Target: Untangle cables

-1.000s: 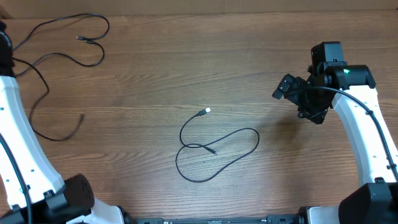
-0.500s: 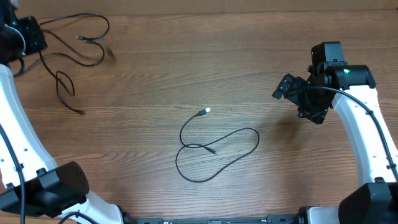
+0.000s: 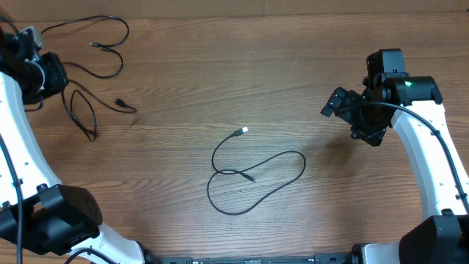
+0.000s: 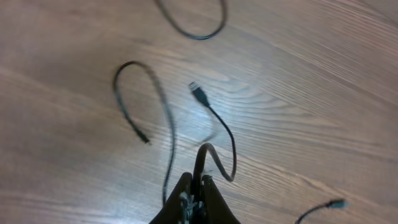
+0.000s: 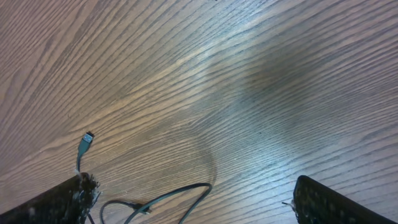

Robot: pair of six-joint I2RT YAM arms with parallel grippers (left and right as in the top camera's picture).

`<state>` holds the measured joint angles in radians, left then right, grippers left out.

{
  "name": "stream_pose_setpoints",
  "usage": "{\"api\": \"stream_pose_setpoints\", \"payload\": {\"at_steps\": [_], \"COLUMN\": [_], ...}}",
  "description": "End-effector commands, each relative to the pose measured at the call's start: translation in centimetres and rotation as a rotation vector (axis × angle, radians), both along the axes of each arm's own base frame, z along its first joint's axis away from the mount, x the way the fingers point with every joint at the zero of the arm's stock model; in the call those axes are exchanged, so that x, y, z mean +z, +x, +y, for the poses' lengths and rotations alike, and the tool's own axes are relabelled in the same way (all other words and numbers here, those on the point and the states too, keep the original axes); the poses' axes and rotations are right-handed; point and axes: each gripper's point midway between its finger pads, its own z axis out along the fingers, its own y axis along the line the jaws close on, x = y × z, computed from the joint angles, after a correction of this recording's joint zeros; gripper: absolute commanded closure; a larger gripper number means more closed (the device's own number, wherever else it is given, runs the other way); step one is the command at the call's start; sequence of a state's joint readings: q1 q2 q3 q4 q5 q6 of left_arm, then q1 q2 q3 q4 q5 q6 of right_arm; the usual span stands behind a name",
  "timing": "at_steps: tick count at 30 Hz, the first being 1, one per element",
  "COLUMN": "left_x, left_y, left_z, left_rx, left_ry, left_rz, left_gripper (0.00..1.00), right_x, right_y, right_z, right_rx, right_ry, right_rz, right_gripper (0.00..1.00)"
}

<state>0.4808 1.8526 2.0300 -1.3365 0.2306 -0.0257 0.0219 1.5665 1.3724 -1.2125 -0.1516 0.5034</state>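
Observation:
The left gripper will move back and let go of the piece of black cable at the bare wood [image 3: 67, 160] beside the white link, because that spot is back from the fingers, clear of the tangle.
A tangle of black cable [image 3: 126, 31] lies at the far left of the table, with a loop [image 3: 82, 117] and a plug end [image 3: 119, 103] below it. My left gripper [image 3: 53, 77] is shut on a strand of this cable [image 4: 202, 155] and holds it well above the wood. The plug [image 4: 199, 93] and a bare end [image 4: 144, 138] lie in front of the fingers. A second black cable [image 3: 256, 176] with a pale plug [image 3: 242, 130] lies looped at the table's middle. My right gripper [image 3: 352, 117] hovers open and empty to its right; this cable [image 5: 165, 198] shows between the right fingers [image 5: 191, 190].
Wooden tabletop [image 3: 220, 73] all round. The white arm links stand along the left and right edges. The back edge of the table runs just above the left cable tangle.
My left gripper has moved right and toward the front while holding the cable. The long strand at the left edge was dragged in and now hangs from my left gripper in a small loop. The right arm has not moved.

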Motion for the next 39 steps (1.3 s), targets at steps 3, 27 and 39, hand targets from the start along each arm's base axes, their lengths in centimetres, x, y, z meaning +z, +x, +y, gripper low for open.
{"api": "stream_pose_setpoints", "payload": {"at_steps": [3,27,39], "left_x": [-2.1,-16.0,-18.1], "left_y": [-3.0,-4.7,-13.1], "left_z": [5.6,18.5,20.4], "left_rx": [0.375,0.775,0.883], "left_ry": [-0.065,0.044,0.096], "left_rz": [0.072,0.278,0.561], "left_gripper": [0.96,0.85,0.85], "right_x": [0.2,0.2,0.2], "right_y": [0.1,0.1,0.1], "right_z": [-0.1,-0.1,-0.1], "right_rx": [0.004,0.004,0.004], "right_ry": [-0.009,-0.009,-0.009], "right_rz": [-0.012,-0.012,-0.012], "right_gripper": [0.0,0.0,0.0]}}
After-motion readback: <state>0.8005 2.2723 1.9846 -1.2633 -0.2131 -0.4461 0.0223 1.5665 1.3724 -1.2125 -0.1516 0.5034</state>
